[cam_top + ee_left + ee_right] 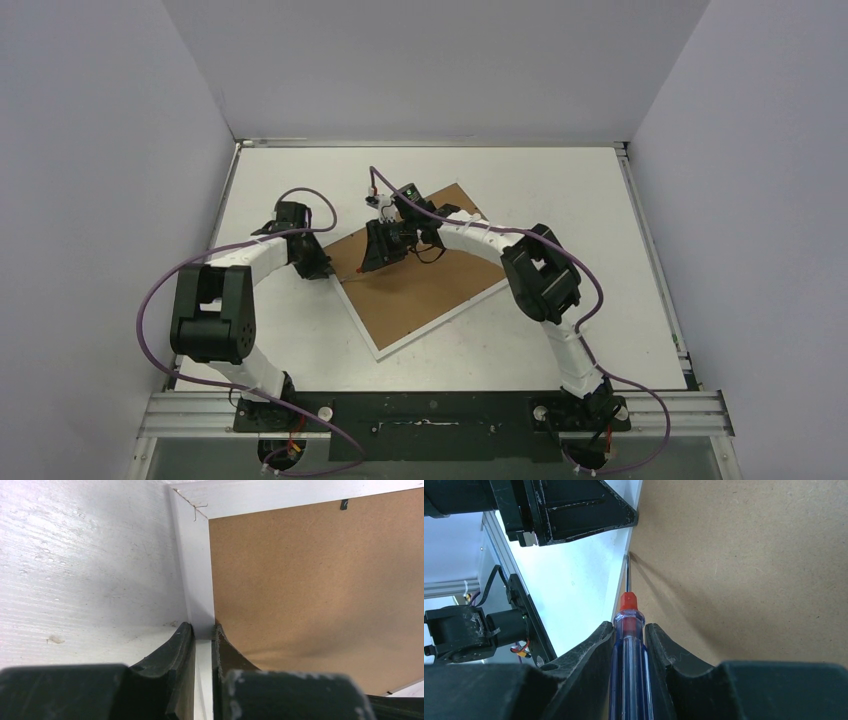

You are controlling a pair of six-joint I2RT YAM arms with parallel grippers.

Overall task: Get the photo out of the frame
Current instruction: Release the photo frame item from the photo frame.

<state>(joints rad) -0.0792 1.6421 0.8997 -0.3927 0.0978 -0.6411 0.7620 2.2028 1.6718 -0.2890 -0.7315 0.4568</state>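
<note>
Next I need to draw my left gripper and the pinched border strip back to where the backing board's near part rests, to its right in the top view, and release.
The frame point(440, 325) lies face down on the white table, its brown backing board point(425, 280) facing up. The photo is hidden under that board. My left gripper point(203, 632) is shut on the frame's white border strip point(197, 570) on its left side, one finger outside on the table and one on the board point(310, 580). My right gripper point(629, 626) is shut on a red-and-blue screwdriver point(628, 602). The thin blade's tip sits at the seam between the white strip and the board point(744, 570), just below the left gripper's fingers point(574, 510).
A small black retaining tab point(343, 504) sits on the board near the frame's far strip. Grey walls enclose the table point(560, 180) on three sides. An aluminium rail point(440, 410) with the arm bases runs along the near edge. Purple cables loop over both arms.
</note>
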